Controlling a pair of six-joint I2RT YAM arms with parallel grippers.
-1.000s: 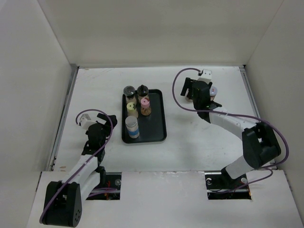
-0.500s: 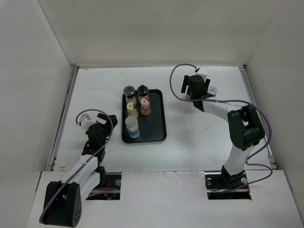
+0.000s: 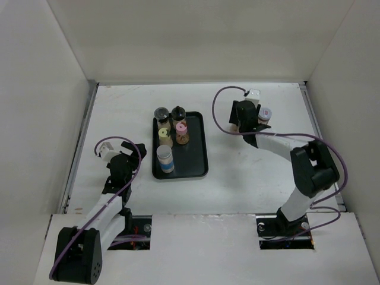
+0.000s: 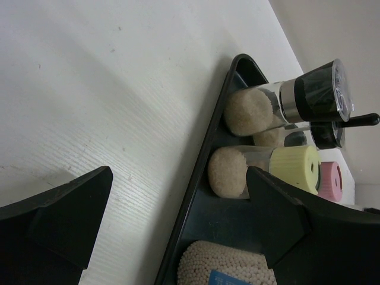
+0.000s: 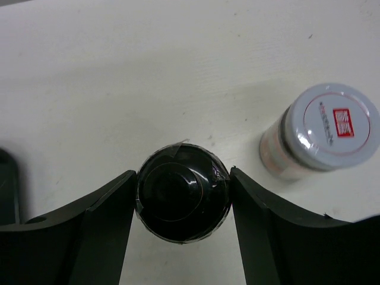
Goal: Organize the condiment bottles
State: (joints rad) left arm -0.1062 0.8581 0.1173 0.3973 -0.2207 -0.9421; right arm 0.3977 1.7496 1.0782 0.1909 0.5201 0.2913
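My right gripper should lift and carry the black-capped bottle across to the tray, then lower it onto the empty spot [image 3: 187, 162] beside the blue-band bottle.
Five condiment bottles stand on the black tray [image 3: 199, 148]: a grey-capped one [image 3: 161, 114], a black spouted one [image 3: 179, 113], a yellow-capped one [image 3: 163, 133], a pink-capped one [image 3: 181, 128] and a taller white one with a blue band [image 3: 164, 158]. My right gripper [image 3: 237, 123] is at the back right, its fingers pressed against both sides of a black-capped bottle [image 5: 183, 193] lifted off the table. A grey-white capped bottle [image 5: 329, 127] stands just to its right and also shows in the top view [image 3: 265, 114]. My left gripper [image 3: 122, 163] is open and empty, left of the tray.
The left wrist view looks along the tray's left rim [image 4: 196, 178], with the yellow-capped jar [image 4: 291, 166] and the blue-band bottle [image 4: 225, 264] close by. White walls enclose the table at the back and on both sides.
My right gripper has shifted slightly left and nearer, and the grey-white capped bottle now shows beside it. The left arm has not moved.
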